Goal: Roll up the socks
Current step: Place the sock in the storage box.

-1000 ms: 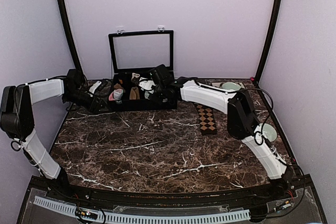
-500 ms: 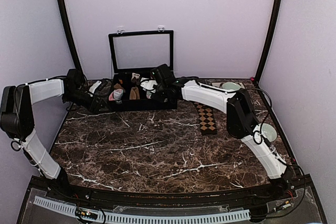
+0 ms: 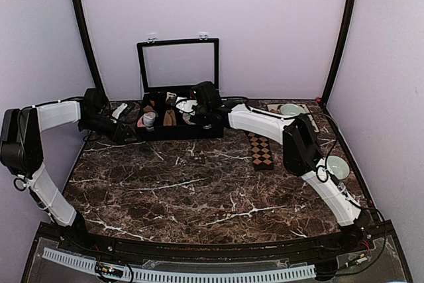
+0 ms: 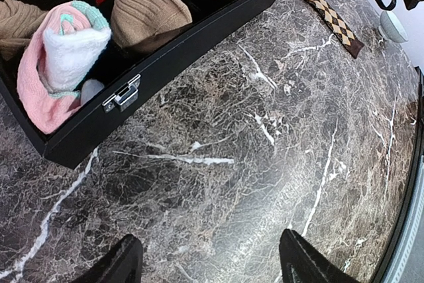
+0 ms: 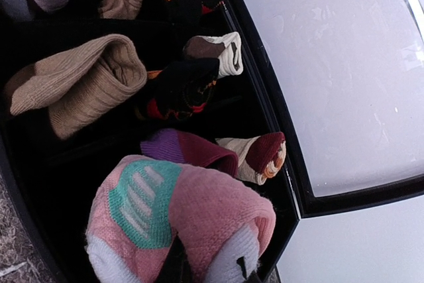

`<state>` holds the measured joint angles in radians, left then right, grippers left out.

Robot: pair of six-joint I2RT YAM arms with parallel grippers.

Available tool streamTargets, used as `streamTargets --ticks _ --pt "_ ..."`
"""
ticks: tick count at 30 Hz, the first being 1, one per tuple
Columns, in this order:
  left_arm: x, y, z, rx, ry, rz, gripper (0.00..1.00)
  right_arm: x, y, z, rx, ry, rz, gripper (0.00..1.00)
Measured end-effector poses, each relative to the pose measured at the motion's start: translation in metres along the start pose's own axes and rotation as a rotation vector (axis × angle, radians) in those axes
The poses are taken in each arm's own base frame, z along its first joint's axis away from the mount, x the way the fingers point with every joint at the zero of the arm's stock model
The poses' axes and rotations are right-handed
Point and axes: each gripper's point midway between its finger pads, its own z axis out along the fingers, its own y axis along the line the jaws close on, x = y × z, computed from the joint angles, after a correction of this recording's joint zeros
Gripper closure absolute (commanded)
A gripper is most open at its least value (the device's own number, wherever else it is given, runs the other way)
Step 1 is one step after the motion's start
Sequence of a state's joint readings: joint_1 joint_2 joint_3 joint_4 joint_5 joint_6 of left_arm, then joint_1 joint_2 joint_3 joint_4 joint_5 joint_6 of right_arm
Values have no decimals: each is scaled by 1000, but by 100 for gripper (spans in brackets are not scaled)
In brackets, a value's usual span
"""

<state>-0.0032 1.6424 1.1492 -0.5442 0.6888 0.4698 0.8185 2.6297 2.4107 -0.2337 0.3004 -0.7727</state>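
I will move my right gripper gently back toward the box's front side and down next and let go of the rolled pink sock (image 5: pixel 199 217), because the box's front section (image 5: pixel 77 199) beside the purple roll is empty.
My right gripper (image 5: pixel 212 270) is shut on the rolled pink sock (image 5: pixel 199 217), which has a mint-green patch and white marks. It hangs just above the compartments of the open black box (image 3: pixel 179 132), and the top view shows that gripper (image 3: pixel 191 107) over the box's right half. On the marble to the right of the box, the dark brown sock with tan diamond checks (image 3: pixel 260 149) lies flat and unrolled; its end (image 4: pixel 328 14) also shows in the left wrist view. My left gripper (image 4: pixel 212 263) stands open above bare marble in front of the box's left end.
The box holds several rolled bundles, among them a tan one (image 5: pixel 79 81) and a pink and white one (image 4: pixel 59 57). Its glass lid (image 3: pixel 177 64) stands upright against the back wall. A metal latch (image 4: pixel 122 94) sticks out of the front wall. A mint item (image 3: pixel 289 108) lies back right.
My right gripper has carried the pink sock slightly farther back over the box. The left arm has stayed put.
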Motion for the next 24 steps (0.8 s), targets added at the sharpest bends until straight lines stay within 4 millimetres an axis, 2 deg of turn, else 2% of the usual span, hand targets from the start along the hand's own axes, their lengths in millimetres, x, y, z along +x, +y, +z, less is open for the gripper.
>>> streamTargets --ticks 12,17,24 --pt "3 1 1 1 2 -6 27 1 19 -6 -82 -34 -55 100" --pt "5 2 0 -1 3 -11 27 -1 31 -11 -152 -53 -61 100" --pt "7 3 1 -1 6 -18 27 -1 39 -14 -237 -61 -44 100"
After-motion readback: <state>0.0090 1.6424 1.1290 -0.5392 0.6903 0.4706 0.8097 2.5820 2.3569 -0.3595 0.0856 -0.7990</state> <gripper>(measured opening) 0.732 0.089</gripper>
